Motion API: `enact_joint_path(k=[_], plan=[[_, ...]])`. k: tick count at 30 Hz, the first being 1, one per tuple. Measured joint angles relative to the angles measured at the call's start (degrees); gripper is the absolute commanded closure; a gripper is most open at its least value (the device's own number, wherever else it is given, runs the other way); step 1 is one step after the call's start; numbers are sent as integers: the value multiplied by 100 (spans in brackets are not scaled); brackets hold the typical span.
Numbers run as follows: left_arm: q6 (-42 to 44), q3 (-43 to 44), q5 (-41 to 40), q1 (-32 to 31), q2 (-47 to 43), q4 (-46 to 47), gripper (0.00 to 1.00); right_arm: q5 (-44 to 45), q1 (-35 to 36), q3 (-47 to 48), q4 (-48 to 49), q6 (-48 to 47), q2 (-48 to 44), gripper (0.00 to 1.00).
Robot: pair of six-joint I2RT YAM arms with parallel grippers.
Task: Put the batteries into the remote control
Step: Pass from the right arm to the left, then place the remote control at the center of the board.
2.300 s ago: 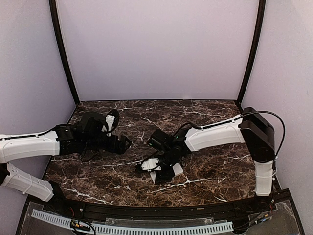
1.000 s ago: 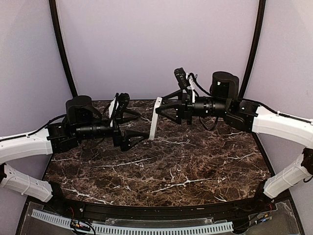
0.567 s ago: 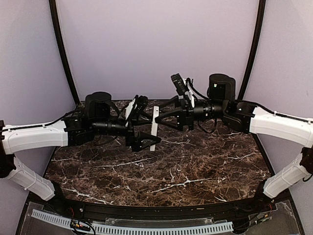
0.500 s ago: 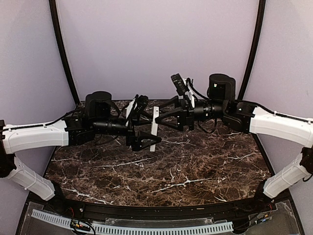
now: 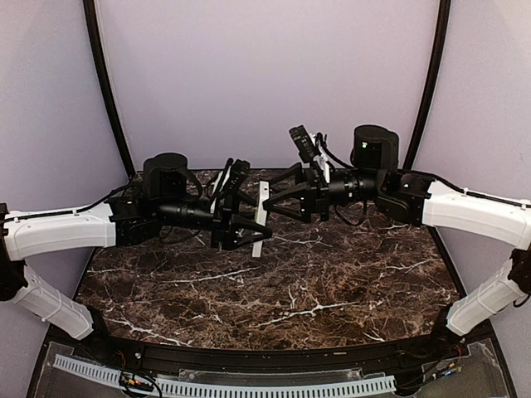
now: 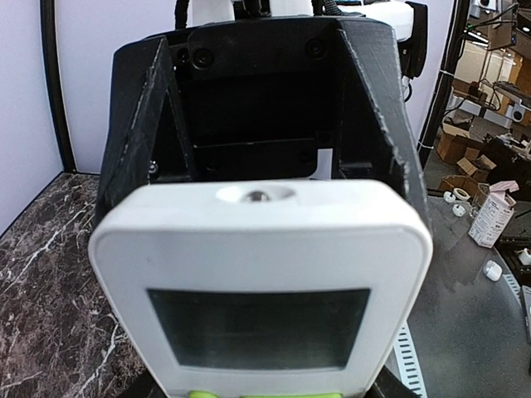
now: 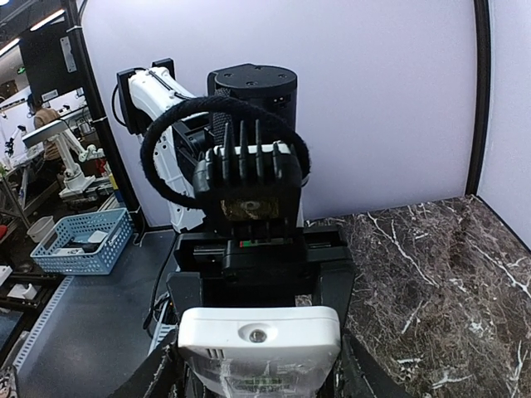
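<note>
I should next tip my left gripper downward, lower the white remote control point(image 5: 260, 217) onto the bare marble table below and let it go, because that middle part of the table is empty.
The white remote control point(image 5: 260, 217) hangs upright in the air between both arms, above the table. My right gripper point(image 5: 273, 202) is shut on its upper part. My left gripper point(image 5: 248, 231) is shut on its lower part from the other side. In the left wrist view the remote point(image 6: 261, 274) fills the frame, showing its grey screen and green buttons, with my own gripper point(image 6: 261, 391) at the bottom edge. In the right wrist view its back point(image 7: 259, 344) with a label sits in my right gripper point(image 7: 259, 383). No batteries are in view.
The dark marble table point(image 5: 332, 282) lies below the arms. Outside the cell a blue basket point(image 7: 79, 240) stands on a bench, and boxes and a carton point(image 6: 489, 215) sit off to the side.
The right arm lifted the remote from the table into the air. The left arm rose, moved right to it, and its jaws narrowed onto the remote's lower end.
</note>
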Motion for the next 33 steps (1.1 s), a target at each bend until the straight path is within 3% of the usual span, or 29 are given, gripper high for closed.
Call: enact_joint_path(k=[3, 7, 14, 19, 25, 28, 33], plan=[[-22, 13, -216, -4, -9, -179, 78, 313, 4, 0, -273, 37, -74, 30], [-146, 380, -1110, -24, 258, -1167, 78, 1506, -153, 85, -1056, 195, -278, 27], [-415, 1963, -3051, -131, 2498, -3289, 73, 3869, -402, 518, -2638, 592, -238, 26], [-398, 2518, -3744, -474, 3899, -4452, 65, 4833, -577, 529, -3541, 933, -160, 26], [-387, 3268, -3895, -647, 4409, -5071, 33, 5259, -636, 396, -3950, 1141, -243, 26], [-365, 3445, -3917, -645, 4524, -5233, 5, 5353, -636, 326, -4028, 1163, -317, 26], [-363, 3510, -3897, -610, 4546, -5322, 1, 5412, -640, 321, -4074, 1161, -387, 24]])
